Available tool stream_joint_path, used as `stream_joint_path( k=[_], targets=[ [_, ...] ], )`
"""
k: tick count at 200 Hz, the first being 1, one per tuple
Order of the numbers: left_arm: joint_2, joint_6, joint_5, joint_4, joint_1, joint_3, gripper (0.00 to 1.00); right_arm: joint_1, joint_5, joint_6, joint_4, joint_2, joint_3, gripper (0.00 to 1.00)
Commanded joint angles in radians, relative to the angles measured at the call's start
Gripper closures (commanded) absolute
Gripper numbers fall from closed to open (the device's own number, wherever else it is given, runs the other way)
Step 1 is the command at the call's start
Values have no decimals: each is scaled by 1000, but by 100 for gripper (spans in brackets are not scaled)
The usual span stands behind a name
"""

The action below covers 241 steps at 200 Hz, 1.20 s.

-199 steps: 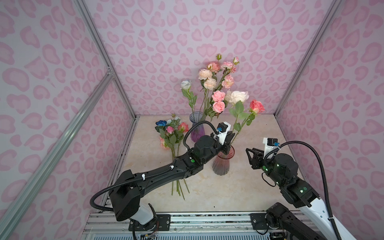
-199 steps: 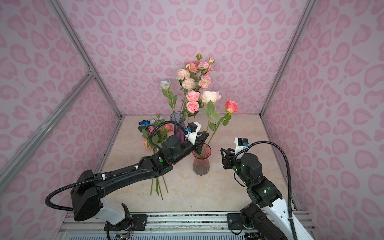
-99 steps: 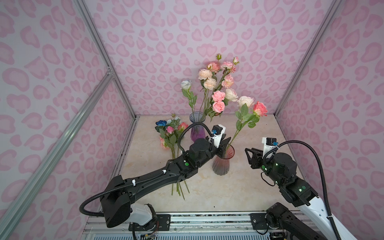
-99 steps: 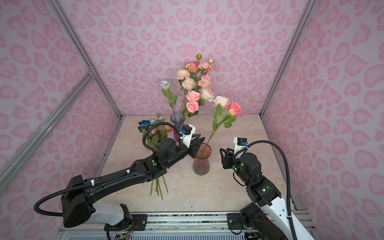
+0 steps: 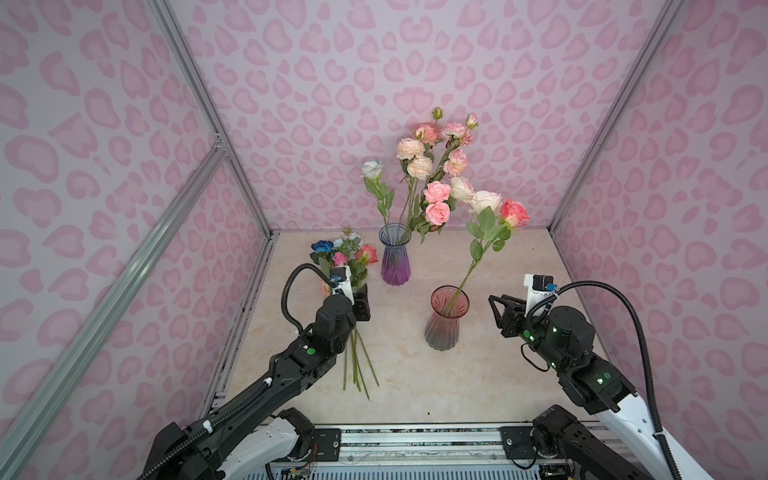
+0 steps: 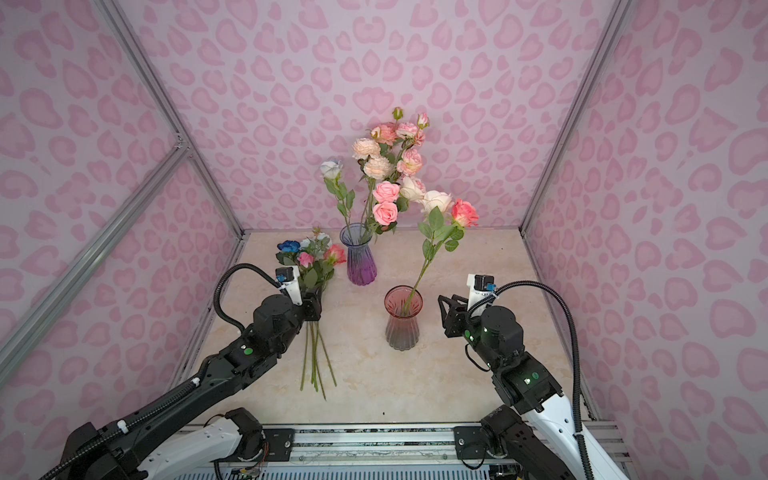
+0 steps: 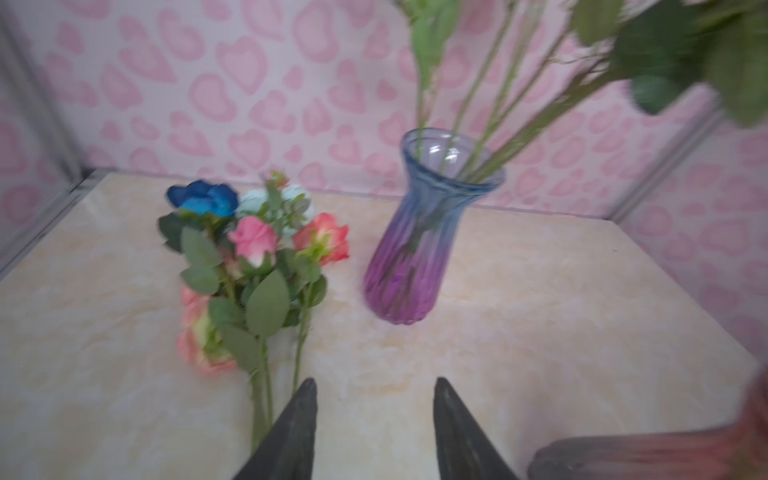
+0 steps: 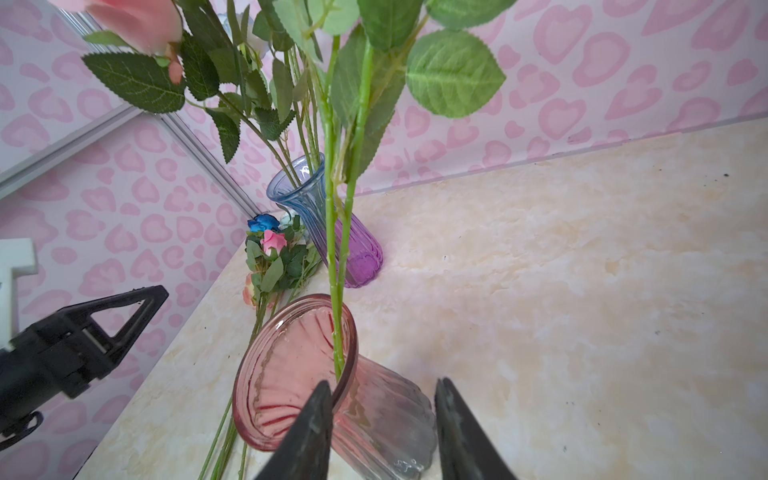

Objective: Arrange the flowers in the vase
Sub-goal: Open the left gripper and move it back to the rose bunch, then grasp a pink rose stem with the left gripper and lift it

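Note:
My left gripper tips its open fingers downward next and lowers them to close around the green stem by the pink rose's leaves, since that stem lies flat below.
A pink glass vase stands mid-table and holds two flowers, a cream rose and a coral rose, both leaning right. A bunch of loose flowers, one of them deep blue, lies flat at the left. My left gripper hovers open and empty over their stems. To the right of the pink vase and clear of it, my right gripper is open and holds nothing.
A purple-blue vase with several tall pink, peach and pale blooms stands at the back centre, close to the loose bunch. Pink patterned walls with metal rails close in the left, back and right sides.
My left gripper opened, let go of the stem at the pink vase and swung left over the loose bunch. The released rose settled leaning right. The right arm stayed put.

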Motion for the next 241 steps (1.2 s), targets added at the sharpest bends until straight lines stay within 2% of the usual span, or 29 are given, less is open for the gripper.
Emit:
stream_joint_path(
  k=[1, 15, 23, 27, 39, 62, 87, 106, 192, 224, 232, 241],
  targets=[
    [118, -130, 105, -204, 124, 45, 53, 2, -30, 21, 46, 18, -9, 58],
    [271, -148, 244, -247, 217, 106, 56, 3, -32, 24, 61, 27, -13, 58],
    [364, -137, 346, -237, 257, 134, 65, 3, -34, 30, 72, 29, -18, 58],
    [404, -144, 361, -243, 268, 152, 68, 3, -35, 31, 76, 30, -19, 58],
    [487, -133, 386, -234, 269, 184, 69, 3, -42, 33, 77, 36, -20, 58],
    [559, -143, 328, -232, 271, 222, 69, 3, -42, 26, 66, 33, -23, 58],
    [622, -121, 345, -237, 270, 274, 72, 3, -30, 20, 66, 29, -33, 58],
    [654, -107, 311, -268, 271, 312, 77, 3, -29, 13, 72, 37, -37, 58],
    [694, -62, 262, -316, 270, 347, 84, 2, -23, -1, 80, 48, -30, 58],
    [693, -57, 257, -319, 271, 338, 79, 2, -14, 3, 79, 43, -30, 58],
    [696, -53, 255, -316, 270, 336, 83, 1, -15, 0, 79, 40, -29, 58],
    [696, -49, 251, -320, 271, 337, 93, 2, -12, -4, 77, 38, -26, 58]
  ],
)
